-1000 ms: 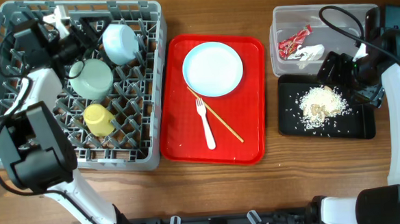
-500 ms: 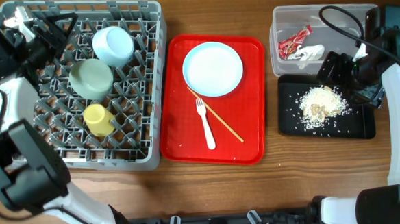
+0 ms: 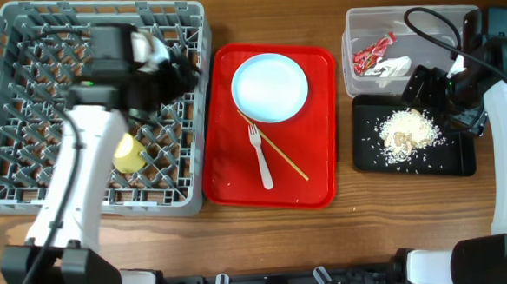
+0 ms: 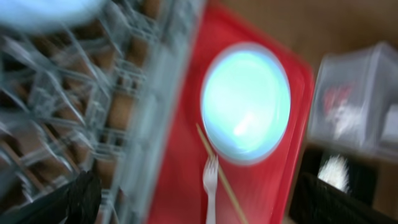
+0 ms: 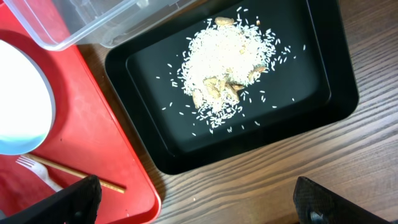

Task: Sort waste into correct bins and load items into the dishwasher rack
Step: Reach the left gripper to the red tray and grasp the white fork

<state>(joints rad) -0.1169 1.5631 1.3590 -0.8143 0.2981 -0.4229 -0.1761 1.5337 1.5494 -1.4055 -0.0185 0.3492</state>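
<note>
Next, my left gripper moves back and down from the rack's edge onto the white fork's handle near its head (image 3: 259, 153) (image 4: 211, 186). The fork lies clear of the chopstick there.
My left gripper (image 3: 183, 76) hovers open and empty over the right edge of the grey dishwasher rack (image 3: 30, 199), beside the red tray. The white plate (image 3: 270, 87), white fork (image 3: 259, 156) and a single chopstick (image 3: 275, 147) lie on that tray. The blurred left wrist view shows the plate (image 4: 245, 102), the fork (image 4: 209, 186) and the rack (image 4: 93, 112). The yellow cup (image 3: 125, 153) sits in the rack; my arm hides the bowls. My right gripper (image 3: 442, 97) is open over the black tray (image 3: 459, 162), which holds the rice scraps (image 3: 407, 130). The wrapper (image 3: 373, 53) and napkin (image 3: 395, 67) lie in the clear tub (image 3: 403, 12).
The red tray (image 3: 315, 156) lies between the rack and the bins. The right wrist view shows the black tray (image 5: 323, 106), the rice (image 5: 227, 68), the tub's corner (image 5: 81, 18) and the red tray's edge (image 5: 93, 143). Bare wood runs along the table's front.
My left arm has swung from the rack's far left corner rightward across the rack to its right edge. It now covers both bowls. The right arm has not moved.
</note>
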